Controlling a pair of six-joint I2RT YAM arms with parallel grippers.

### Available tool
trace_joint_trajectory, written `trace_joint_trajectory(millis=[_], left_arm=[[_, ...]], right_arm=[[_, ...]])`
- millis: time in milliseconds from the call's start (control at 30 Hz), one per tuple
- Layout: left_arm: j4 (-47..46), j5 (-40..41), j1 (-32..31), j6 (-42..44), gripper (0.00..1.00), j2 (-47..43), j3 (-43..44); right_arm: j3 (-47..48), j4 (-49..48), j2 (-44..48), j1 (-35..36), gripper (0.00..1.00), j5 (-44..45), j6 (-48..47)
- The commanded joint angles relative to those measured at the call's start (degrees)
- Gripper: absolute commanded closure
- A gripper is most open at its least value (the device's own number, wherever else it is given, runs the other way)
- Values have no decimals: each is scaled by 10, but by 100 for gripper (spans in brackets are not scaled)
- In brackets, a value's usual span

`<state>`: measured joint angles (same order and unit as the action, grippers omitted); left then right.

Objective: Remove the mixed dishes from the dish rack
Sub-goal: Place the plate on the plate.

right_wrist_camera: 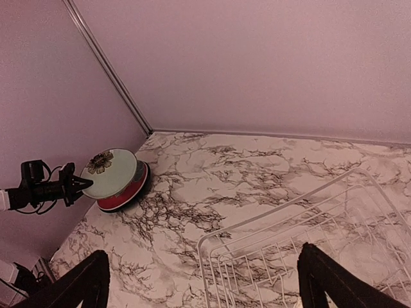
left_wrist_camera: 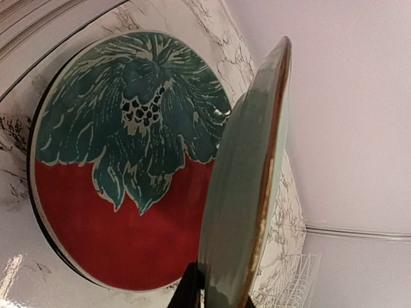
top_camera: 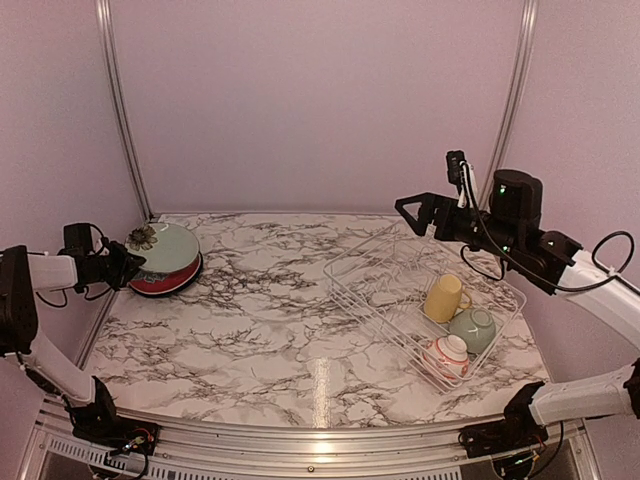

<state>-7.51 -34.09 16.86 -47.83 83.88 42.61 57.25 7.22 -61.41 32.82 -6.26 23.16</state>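
The pale green plate hangs tilted above the floral plate, so the robot's left gripper should go down toward the floral plate's red-and-teal side (top_camera: pixel 168 282) (left_wrist_camera: pixel 131 160) and let go of the green plate's near rim.
My left gripper (top_camera: pixel 128 262) is shut on the near rim of the pale green plate (top_camera: pixel 165 248), holding it tilted over the red-and-teal floral plate (top_camera: pixel 172 281) at the far left. In the left wrist view the green plate (left_wrist_camera: pixel 247 192) stands edge-on above the floral plate (left_wrist_camera: pixel 115 167), with the gripper (left_wrist_camera: pixel 215 292) at its rim. A dark rim shows under the floral plate. The dish rack (top_camera: pixel 420 290) holds the yellow mug (top_camera: pixel 443 297), pale green bowl (top_camera: pixel 472 328) and small white-and-red bowl (top_camera: pixel 449 355). My right gripper (top_camera: pixel 412 215) is open and empty above the rack's far end (right_wrist_camera: pixel 270 250).
Pink walls with metal corner posts (top_camera: pixel 120 110) close in the back and sides. The plate stack (right_wrist_camera: pixel 112 173) sits close to the left wall. The marble tabletop (top_camera: pixel 270 320) lies between the stack and the rack.
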Motion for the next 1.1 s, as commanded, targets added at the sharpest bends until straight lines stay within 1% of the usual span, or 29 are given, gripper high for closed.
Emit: trace_joint_trajectory(millis=[0, 233, 467, 600, 700, 800, 900, 1000, 1067], left_arm=[[-114, -42, 15, -13, 100, -3, -18], [-117, -22, 15, -17, 100, 20, -29], [-78, 22, 15, -2, 100, 41, -1], [-75, 23, 15, -10, 100, 59, 7], [-57, 27, 15, -1, 100, 69, 12], [-50, 26, 15, 10, 92, 77, 12], [-31, 27, 14, 26, 76, 87, 17], [5, 35, 12, 50, 65, 93, 33], [46, 55, 9, 78, 56, 90, 45]], right_arm=[[5, 28, 16, -6, 1, 6, -43], [-3, 46, 41, -11, 1, 14, -73], [-24, 48, 70, -14, 1, 12, -68], [-32, 48, 79, -15, 2, 12, -69], [-35, 44, 77, -15, 1, 10, -68], [-38, 39, 74, -16, 2, 7, -68], [-40, 36, 73, -17, 2, 8, -67], [-43, 32, 70, -18, 2, 6, -67], [-43, 31, 64, -18, 2, 4, -67]])
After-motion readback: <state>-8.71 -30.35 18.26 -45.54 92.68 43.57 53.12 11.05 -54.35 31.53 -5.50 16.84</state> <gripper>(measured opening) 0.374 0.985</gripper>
